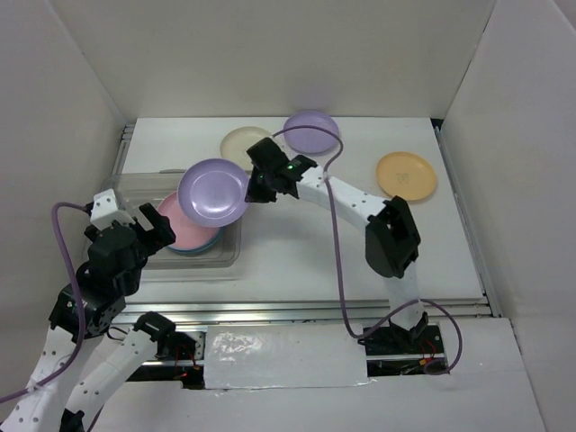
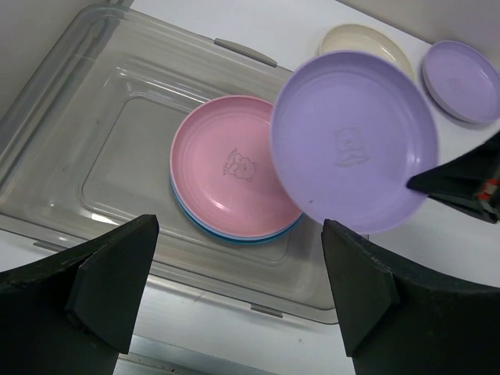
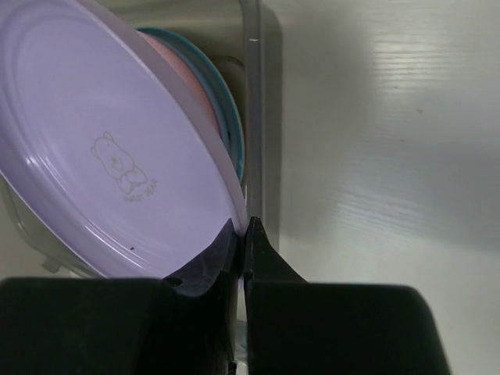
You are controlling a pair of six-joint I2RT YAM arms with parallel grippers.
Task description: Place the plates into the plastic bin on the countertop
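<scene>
My right gripper lowers toward the left in the top view next and releases the lilac plate, since the pink plate (image 1: 184, 232) (image 3: 178, 65) lies below on that side.
My right gripper (image 1: 253, 184) is shut on the rim of a lilac plate (image 1: 213, 192), holding it tilted in the air over the right end of the clear plastic bin (image 1: 135, 184). In the right wrist view the closed fingertips (image 3: 244, 234) pinch that lilac plate (image 3: 109, 148) at its edge. Inside the bin a pink plate (image 2: 230, 166) lies stacked on a blue plate (image 2: 234, 236). My left gripper (image 2: 238, 293) hangs open and holds nothing above the bin's near rim. On the countertop (image 1: 297, 252) lie a cream plate (image 1: 241, 141), a second lilac plate (image 1: 312, 131) and an orange plate (image 1: 407, 175).
White walls enclose the countertop on the left, back and right. A purple cable (image 1: 340, 225) loops from the right arm across the middle of the surface. The left half of the bin (image 2: 94, 148) holds no plates.
</scene>
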